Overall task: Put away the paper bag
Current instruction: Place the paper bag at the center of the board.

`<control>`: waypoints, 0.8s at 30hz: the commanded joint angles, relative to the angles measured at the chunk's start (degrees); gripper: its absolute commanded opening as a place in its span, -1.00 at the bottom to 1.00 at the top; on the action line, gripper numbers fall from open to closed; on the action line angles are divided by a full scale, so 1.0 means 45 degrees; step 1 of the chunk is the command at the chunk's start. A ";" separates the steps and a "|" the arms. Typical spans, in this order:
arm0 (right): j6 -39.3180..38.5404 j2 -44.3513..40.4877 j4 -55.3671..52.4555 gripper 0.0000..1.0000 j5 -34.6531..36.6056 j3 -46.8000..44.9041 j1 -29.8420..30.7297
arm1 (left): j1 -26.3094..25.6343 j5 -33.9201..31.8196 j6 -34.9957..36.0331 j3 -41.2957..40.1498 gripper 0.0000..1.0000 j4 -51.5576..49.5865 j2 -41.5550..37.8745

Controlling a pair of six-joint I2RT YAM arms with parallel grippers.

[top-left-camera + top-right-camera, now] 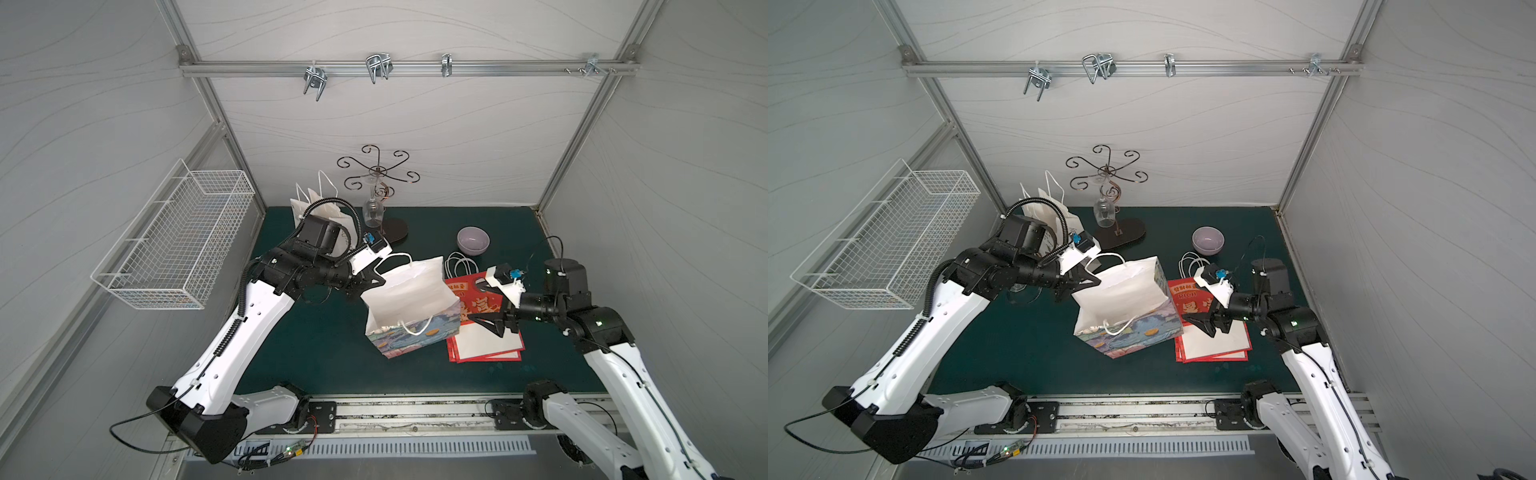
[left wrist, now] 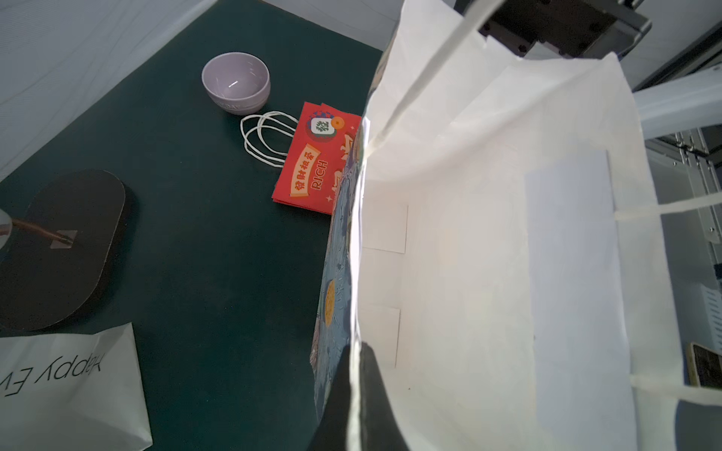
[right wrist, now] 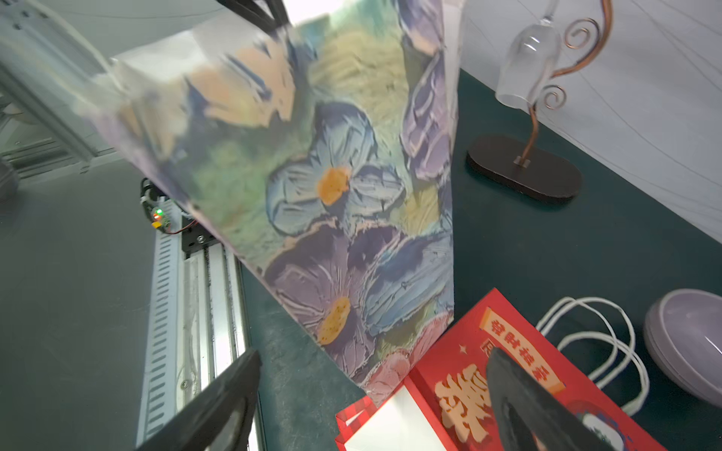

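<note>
My left gripper will move down, put the bag's raised end onto the green mat point(image 1: 381, 357) beneath it and let go of the bag's upper rim, because the bag stands tilted.
The paper bag point(image 1: 411, 307) point(image 1: 1125, 299) has a painted flower print outside and is white inside. It stands open and tilted at the middle of the green mat. My left gripper point(image 1: 368, 286) point(image 1: 1084, 282) is shut on the bag's upper rim; in the left wrist view the paper edge is pinched between the black fingers point(image 2: 371, 390). My right gripper point(image 1: 488, 326) point(image 1: 1200, 326) hangs open just right of the bag, above a flat red bag point(image 1: 486, 345). In the right wrist view its fingers point(image 3: 234, 390) stand wide apart with nothing between them, facing the flower print point(image 3: 332, 175).
A purple bowl point(image 1: 473, 240) sits behind the red bag's white cord handles point(image 1: 459, 264). A curly metal stand point(image 1: 376, 174) with a hanging glass point(image 1: 372, 212) stands at the back, white bags point(image 1: 316, 203) beside it. A wire basket point(image 1: 178, 241) hangs on the left wall, hooks point(image 1: 378, 66) on the rail.
</note>
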 commanded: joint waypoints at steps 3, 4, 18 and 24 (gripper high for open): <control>-0.1422 0.0431 -0.0033 0.80 -0.1140 -0.0371 0.1079 | 0.0116 0.0608 0.1829 -0.0106 -1.00 -0.0270 0.0548; -0.1426 0.0536 0.0131 0.80 -0.1211 -0.0444 0.1221 | 0.0107 0.0658 0.1918 -0.0088 -1.00 -0.0225 0.0682; -0.0534 0.1417 0.2828 0.75 -0.1598 -0.1753 0.1874 | 0.0101 -0.0189 0.1346 0.0098 0.20 0.0938 0.0690; -0.0565 0.1511 0.2843 0.76 -0.1539 -0.1902 0.1874 | 0.0146 -0.1057 -0.0361 0.0111 0.36 0.2258 -0.1205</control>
